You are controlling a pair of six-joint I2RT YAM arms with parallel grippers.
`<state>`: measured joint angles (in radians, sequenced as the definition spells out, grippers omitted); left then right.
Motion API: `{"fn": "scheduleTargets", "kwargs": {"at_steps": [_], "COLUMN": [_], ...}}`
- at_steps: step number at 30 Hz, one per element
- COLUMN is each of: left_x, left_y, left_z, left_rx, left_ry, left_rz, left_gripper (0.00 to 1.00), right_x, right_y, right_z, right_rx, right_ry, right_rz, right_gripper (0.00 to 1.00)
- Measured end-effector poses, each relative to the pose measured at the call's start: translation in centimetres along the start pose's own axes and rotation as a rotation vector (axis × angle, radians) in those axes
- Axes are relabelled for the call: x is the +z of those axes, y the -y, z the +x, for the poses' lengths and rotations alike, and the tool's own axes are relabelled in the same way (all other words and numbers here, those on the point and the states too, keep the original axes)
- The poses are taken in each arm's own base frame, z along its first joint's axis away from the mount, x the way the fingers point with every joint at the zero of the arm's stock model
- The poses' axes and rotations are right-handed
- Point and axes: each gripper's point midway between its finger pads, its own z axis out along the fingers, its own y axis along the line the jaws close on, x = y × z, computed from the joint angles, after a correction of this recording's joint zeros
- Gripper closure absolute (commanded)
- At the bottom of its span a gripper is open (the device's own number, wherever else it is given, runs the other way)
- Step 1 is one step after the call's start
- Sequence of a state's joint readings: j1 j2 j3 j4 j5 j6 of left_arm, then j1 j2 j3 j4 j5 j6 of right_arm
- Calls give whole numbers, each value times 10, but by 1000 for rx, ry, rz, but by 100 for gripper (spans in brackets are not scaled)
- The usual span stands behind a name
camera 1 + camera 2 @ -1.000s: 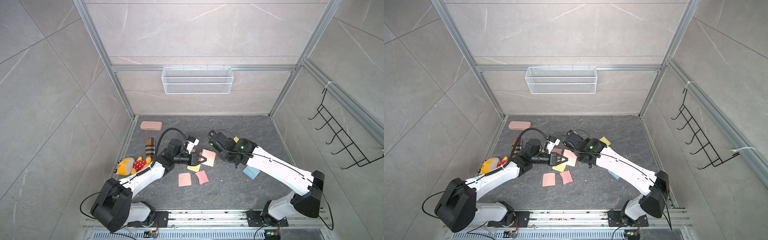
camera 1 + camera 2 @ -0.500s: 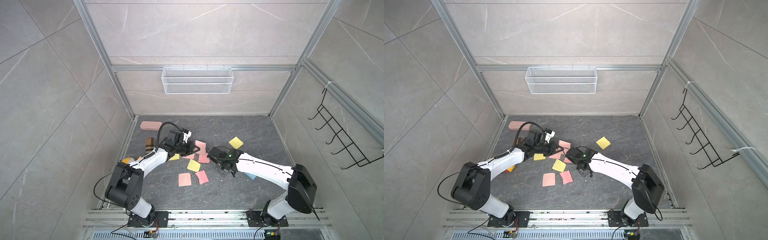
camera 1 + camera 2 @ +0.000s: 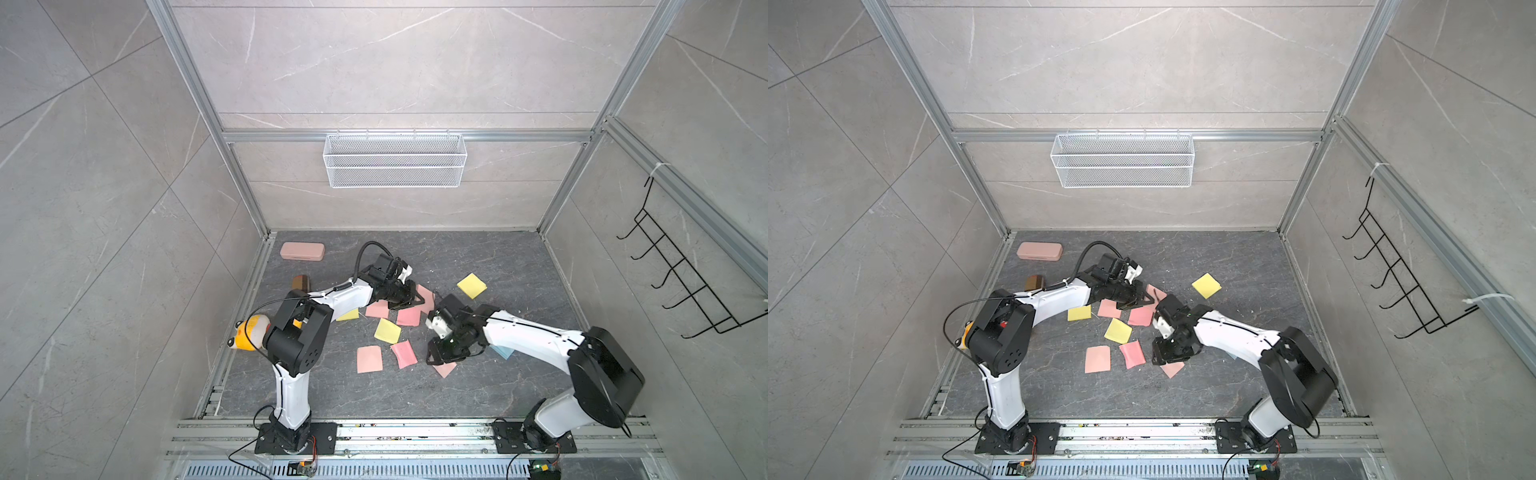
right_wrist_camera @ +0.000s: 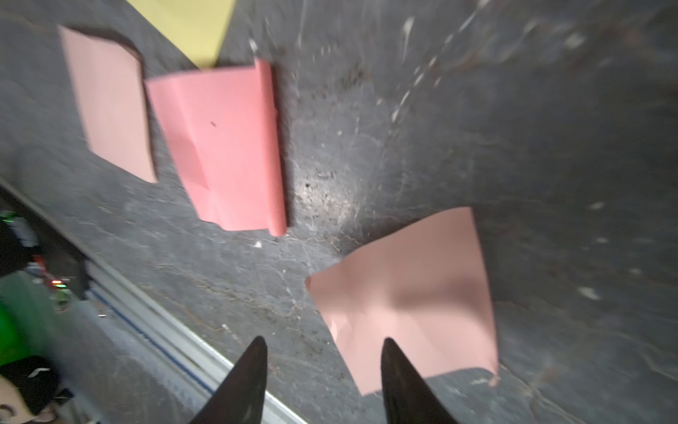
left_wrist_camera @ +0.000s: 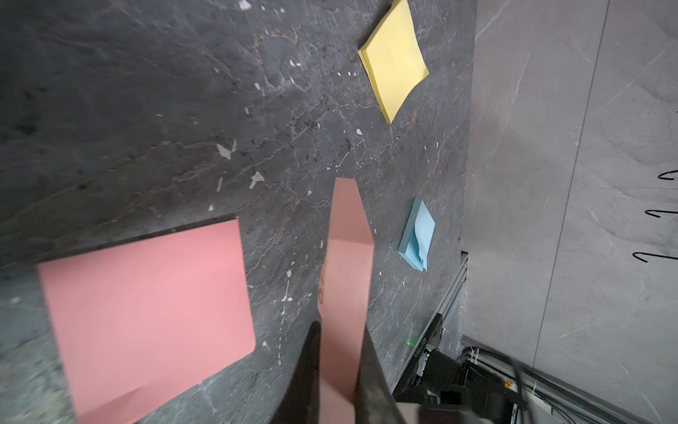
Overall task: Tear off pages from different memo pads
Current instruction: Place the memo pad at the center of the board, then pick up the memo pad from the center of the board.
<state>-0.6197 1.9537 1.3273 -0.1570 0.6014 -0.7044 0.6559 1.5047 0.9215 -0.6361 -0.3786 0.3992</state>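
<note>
Next, my left gripper comes down to the bare floor just below, beside the loose pink page [image 5: 302,243], and releases the pink memo pad flat.
My left gripper [image 3: 417,300] is shut on a pink memo pad [image 5: 346,257], held on edge just above the floor. A yellow memo pad [image 3: 471,285] lies to the right of it, and a light blue memo pad [image 5: 418,236] lies mostly under the right arm in both top views. My right gripper [image 4: 323,345] is open and low over the floor; a creased pink page [image 4: 403,293] lies free just beyond its fingertips. Several loose pages lie between the arms, among them a yellow one [image 3: 387,331] and pink ones [image 3: 369,359] [image 3: 404,354].
A pink case [image 3: 302,251] lies at the back left, with a brown item [image 3: 301,282] and a plush toy [image 3: 249,336] along the left edge. A wire basket [image 3: 395,160] hangs on the back wall and a hook rack [image 3: 681,282] on the right wall.
My right gripper has moved toward the front and opened, leaving a pink page on the floor. My left gripper stayed shut on the pink pad and moved down and sideways.
</note>
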Motion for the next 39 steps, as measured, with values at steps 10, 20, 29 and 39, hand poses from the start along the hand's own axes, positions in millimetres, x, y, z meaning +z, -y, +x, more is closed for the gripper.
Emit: {"fn": "scheduleTargets", "kwargs": {"at_steps": [10,20,29,39], "left_x": [64,56,35,67], "left_y": [-14,-23,-35,93], "left_z": [16,22,21,26], "left_rx": [-35,-20,70,408], "left_ry": [-96,-110,-105,-66], "left_rz": [-108,-285,-496,-316], "left_gripper": [100,56,45,44], "right_x": [-89,-109,-115,-83], "right_y": [81,141,201,238], "right_z": [-56,-60,-9,37], "right_rx": [213,404,674,944], "right_ry": [271,341,369,322], "right_rz": [144,266,423,344], "right_gripper": [48,44,19,19]}}
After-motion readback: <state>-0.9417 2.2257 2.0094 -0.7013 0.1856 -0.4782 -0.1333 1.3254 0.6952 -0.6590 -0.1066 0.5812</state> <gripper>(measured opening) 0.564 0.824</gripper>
